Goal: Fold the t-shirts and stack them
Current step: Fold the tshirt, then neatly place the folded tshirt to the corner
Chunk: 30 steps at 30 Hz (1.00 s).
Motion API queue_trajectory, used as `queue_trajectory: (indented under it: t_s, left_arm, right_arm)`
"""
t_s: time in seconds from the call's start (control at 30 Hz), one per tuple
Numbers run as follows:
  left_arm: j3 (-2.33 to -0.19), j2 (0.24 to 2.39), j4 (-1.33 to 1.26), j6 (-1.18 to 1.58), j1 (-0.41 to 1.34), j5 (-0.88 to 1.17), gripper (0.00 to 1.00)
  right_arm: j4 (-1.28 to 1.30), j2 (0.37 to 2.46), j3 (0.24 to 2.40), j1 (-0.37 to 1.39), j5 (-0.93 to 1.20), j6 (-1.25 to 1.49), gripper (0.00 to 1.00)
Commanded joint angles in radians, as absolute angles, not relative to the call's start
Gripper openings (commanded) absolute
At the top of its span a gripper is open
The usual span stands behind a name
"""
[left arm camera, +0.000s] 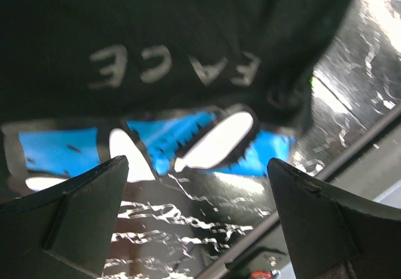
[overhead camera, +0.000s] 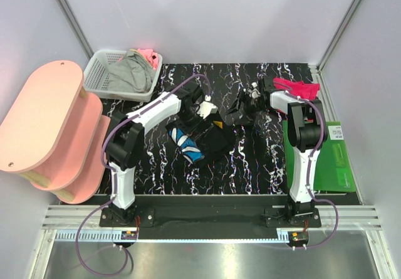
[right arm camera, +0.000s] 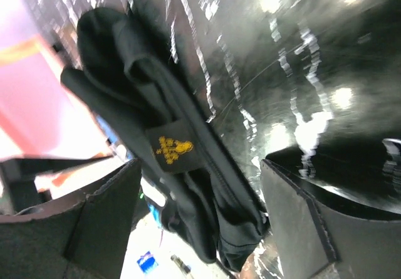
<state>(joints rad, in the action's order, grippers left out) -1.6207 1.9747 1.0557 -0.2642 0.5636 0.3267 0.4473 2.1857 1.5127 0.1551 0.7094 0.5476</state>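
Note:
Next I will move my right gripper left in the top view and close it on the black t-shirt's folds by the yellow label, which lie beyond its open fingers.
A crumpled black t-shirt [overhead camera: 212,142] with a blue-white print lies mid-table. In the left wrist view its print and grey lettering [left arm camera: 175,72] fill the top. My left gripper [overhead camera: 202,120] [left arm camera: 195,166] hovers open at the shirt's far-left edge, with only the marbled table between its fingers. My right gripper [overhead camera: 245,110] [right arm camera: 200,166] is open at the shirt's far-right side. Folds of the black shirt [right arm camera: 125,53] with a yellow label lie beyond its spread fingers, not pinched. A crimson-pink t-shirt [overhead camera: 299,89] lies bunched at the back right, by the right arm's upper links.
A white lattice basket [overhead camera: 100,66] at the back left holds grey and pink cloth. A pink tiered shelf [overhead camera: 50,122] stands along the left. A green board [overhead camera: 335,163] lies at the right edge, beside the right arm. The marbled table [overhead camera: 257,166] has a metal rail in front.

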Motion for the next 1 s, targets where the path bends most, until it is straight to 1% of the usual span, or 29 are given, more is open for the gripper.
queue_trajectory:
  t_s: [0.0, 0.23, 0.5, 0.63, 0.8, 0.97]
  left_arm:
    - [-1.618, 2.000, 0.974, -0.245, 0.584, 0.245, 0.99]
    - [-1.577, 2.006, 0.934, -0.244, 0.611, 0.229, 0.99]
    - [-1.485, 1.956, 0.893, -0.238, 0.621, 0.227, 0.99]
    - [-1.463, 1.948, 0.879, -0.236, 0.624, 0.229, 0.99]
    - [-1.463, 1.931, 0.873, -0.233, 0.630, 0.230, 0.99]
    - [-1.456, 1.916, 0.874, -0.239, 0.632, 0.229, 0.99]
  right_arm:
    - [0.404, 2.246, 1.386, 0.181, 0.744, 0.520, 0.82]
    - [0.367, 2.255, 1.341, 0.265, 0.801, 0.515, 0.79]
    - [0.334, 2.266, 1.305, 0.334, 0.839, 0.522, 0.75]
    - [0.310, 2.263, 1.281, 0.350, 0.857, 0.531, 0.72]
    - [0.278, 2.257, 1.272, 0.360, 0.893, 0.561, 0.63]
    - [0.225, 2.270, 1.296, 0.402, 0.928, 0.612, 0.63]
